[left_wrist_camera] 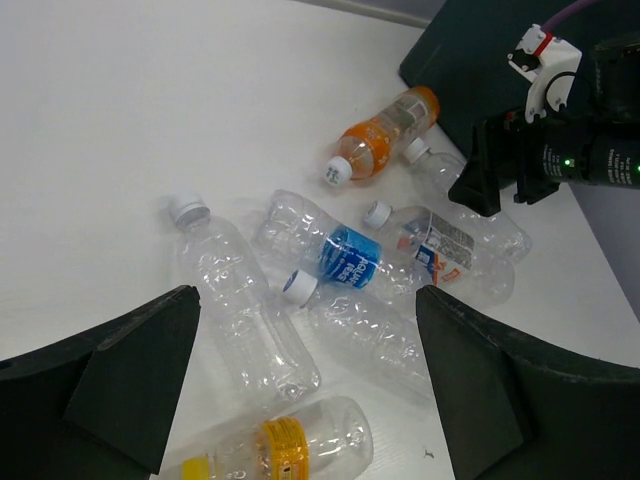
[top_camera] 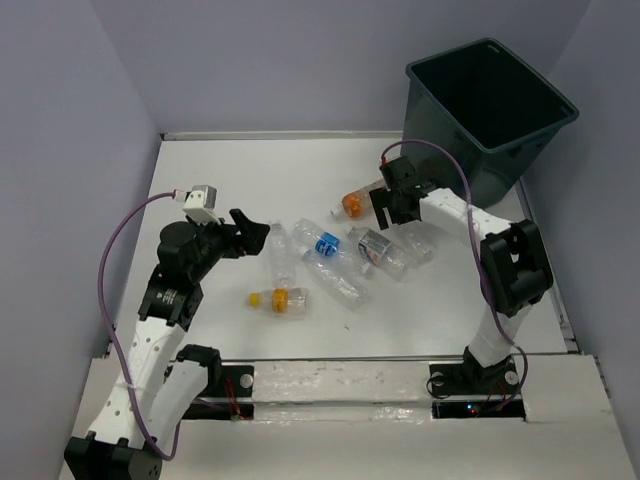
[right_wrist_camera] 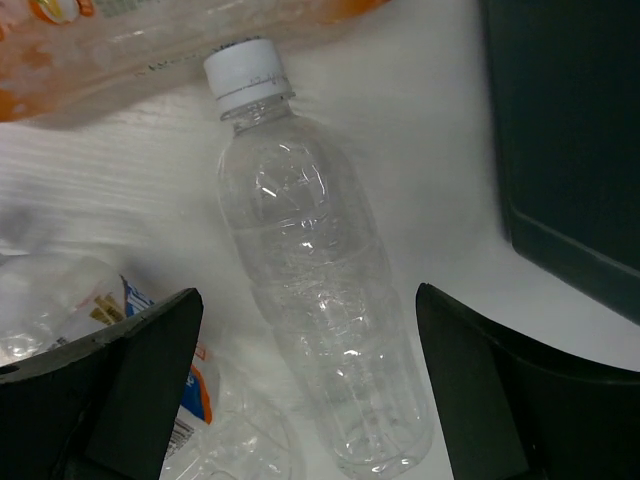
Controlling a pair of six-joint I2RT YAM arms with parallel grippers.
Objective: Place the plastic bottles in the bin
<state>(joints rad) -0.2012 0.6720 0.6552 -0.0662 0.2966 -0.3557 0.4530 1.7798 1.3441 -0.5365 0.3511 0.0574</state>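
Observation:
The robot's open fingers already have the clear white-capped bottle (right_wrist_camera: 320, 290) between them, so the right gripper will next go straight down over it and close on the upper part of its body.
Several plastic bottles lie in a cluster mid-table. An orange-labelled bottle (top_camera: 355, 203) lies farthest back. A yellow-capped one (top_camera: 278, 299) lies nearest. The dark teal bin (top_camera: 490, 100) stands at the back right. My left gripper (top_camera: 255, 235) is open and empty above the left of the cluster. In its wrist view its jaws (left_wrist_camera: 310, 400) frame a clear bottle (left_wrist_camera: 240, 300), a second clear one (left_wrist_camera: 365, 325) and the yellow-capped one (left_wrist_camera: 280, 445). My right gripper (top_camera: 390, 205) is open and empty over a clear white-capped bottle (right_wrist_camera: 320, 290), which lies between its fingers and apart from them.
A blue-labelled bottle (left_wrist_camera: 345, 258) and a white-labelled one (left_wrist_camera: 450, 245) lie in the middle of the cluster. The bin wall (right_wrist_camera: 570, 130) stands close to the right of my right gripper. Purple-grey walls enclose the white table (top_camera: 230, 180).

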